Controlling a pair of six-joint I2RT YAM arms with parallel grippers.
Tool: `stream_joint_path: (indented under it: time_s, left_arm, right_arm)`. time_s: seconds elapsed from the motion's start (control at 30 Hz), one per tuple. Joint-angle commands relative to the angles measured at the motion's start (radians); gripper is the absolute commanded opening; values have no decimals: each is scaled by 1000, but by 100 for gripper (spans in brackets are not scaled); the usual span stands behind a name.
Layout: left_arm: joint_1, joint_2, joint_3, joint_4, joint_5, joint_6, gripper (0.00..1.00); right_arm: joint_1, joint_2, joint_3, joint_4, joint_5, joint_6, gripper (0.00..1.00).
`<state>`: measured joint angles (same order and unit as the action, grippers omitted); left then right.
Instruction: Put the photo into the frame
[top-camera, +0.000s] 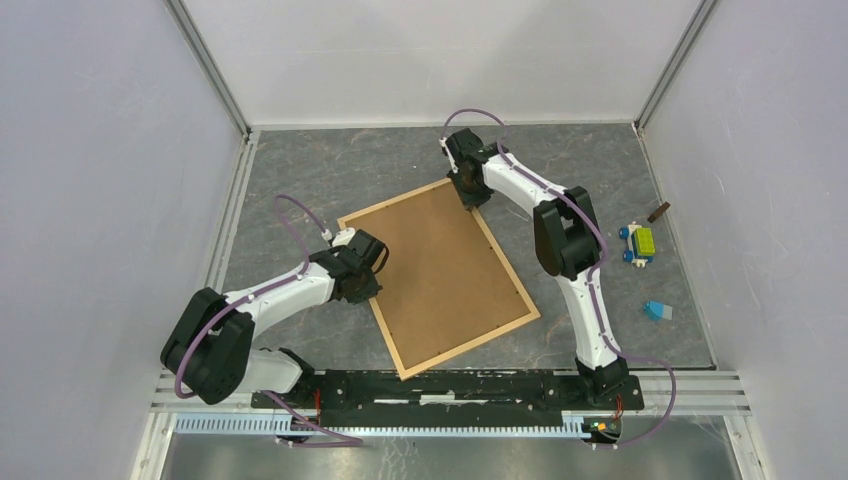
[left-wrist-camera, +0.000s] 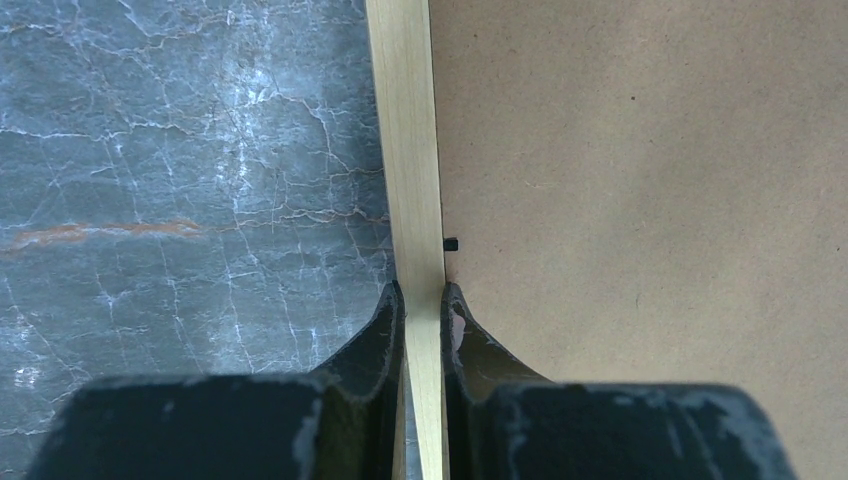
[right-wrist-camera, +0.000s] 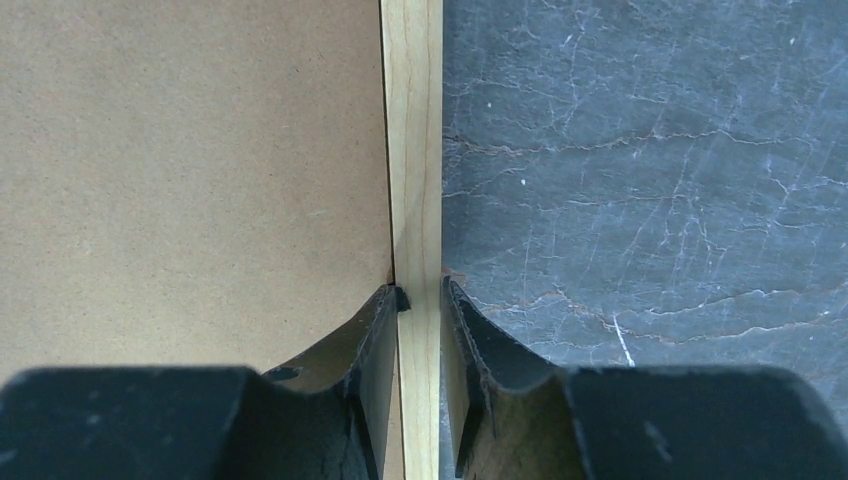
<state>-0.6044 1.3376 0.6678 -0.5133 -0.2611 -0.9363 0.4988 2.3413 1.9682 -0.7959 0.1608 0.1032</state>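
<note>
The frame's bar between my left gripper's fingers needs to swing outward next, before the gripper opens, because the frame's near corner sits against the base bar.
The frame, thin light wood, lies face down on the grey table with the brown backing board filling it. The photo is hidden. My left gripper is shut on the frame's left rail; in the left wrist view the rail runs between my fingers. My right gripper is shut on the frame's far right rail near the top corner; in the right wrist view the rail passes between my fingers. A small black tab sits at the board's edge.
A blue and yellow toy car, a small brown piece and a light blue block lie at the right of the table. White walls enclose the back and sides. The arms' base rail runs along the near edge.
</note>
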Motion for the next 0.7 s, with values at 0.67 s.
stream_joint_path:
  time_s: [0.67]
  left_arm:
    - [1,85,77,-26,-39,202,2]
  right_arm:
    - [-98,-192,-194,280,-538,71,67]
